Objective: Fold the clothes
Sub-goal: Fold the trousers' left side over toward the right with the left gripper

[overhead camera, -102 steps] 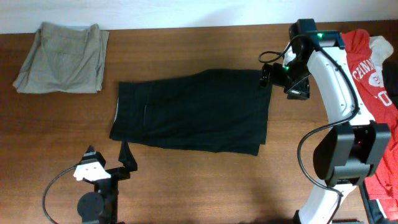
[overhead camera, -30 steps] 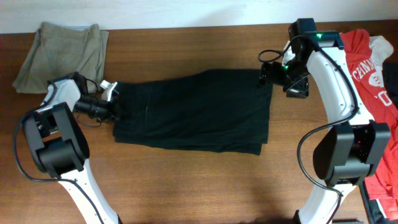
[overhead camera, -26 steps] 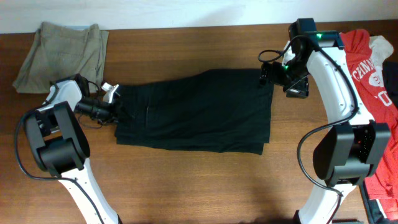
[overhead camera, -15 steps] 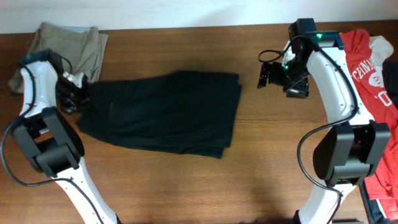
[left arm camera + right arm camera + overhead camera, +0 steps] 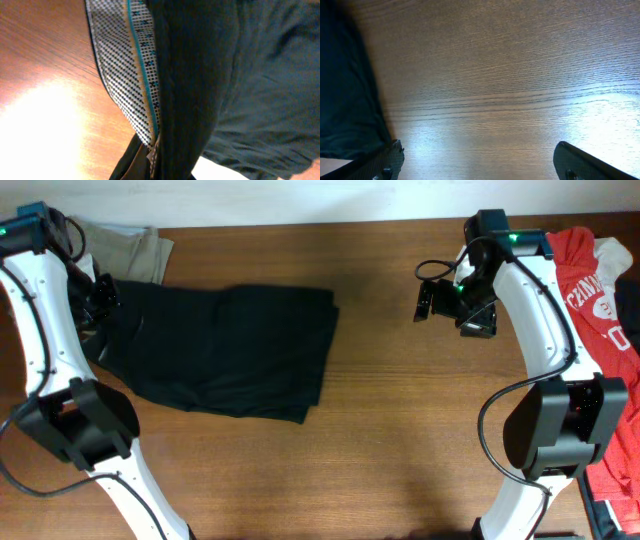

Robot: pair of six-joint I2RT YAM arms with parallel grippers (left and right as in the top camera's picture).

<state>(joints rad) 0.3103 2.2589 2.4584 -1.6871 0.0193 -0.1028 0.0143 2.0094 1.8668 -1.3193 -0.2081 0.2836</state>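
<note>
I will next move my left gripper to the right in the overhead view, down onto the shorts' opposite end (image 5: 309, 340) to release the waistband, since the shorts still lie long.
Black shorts (image 5: 225, 350) lie folded on the left half of the table. My left gripper (image 5: 103, 293) is shut on their waistband at the left end. In the left wrist view the checkered waistband lining (image 5: 125, 75) runs down into the shut left gripper (image 5: 160, 167). My right gripper (image 5: 424, 301) hangs open over bare wood, well to the right of the shorts. In the right wrist view the right gripper (image 5: 480, 167) holds nothing between its spread fingertips (image 5: 390, 160), and the edge of the black shorts (image 5: 345, 90) shows at the far left.
Folded khaki shorts (image 5: 135, 245) lie at the back left corner, partly behind my left arm. A red printed shirt (image 5: 590, 290) and other clothes hang off the table's right edge. The wooden table (image 5: 420, 430) is bare between the shorts and the right arm.
My left gripper shut on the waistband and dragged the black shorts leftward, away from the right gripper. The right arm stayed still and open.
</note>
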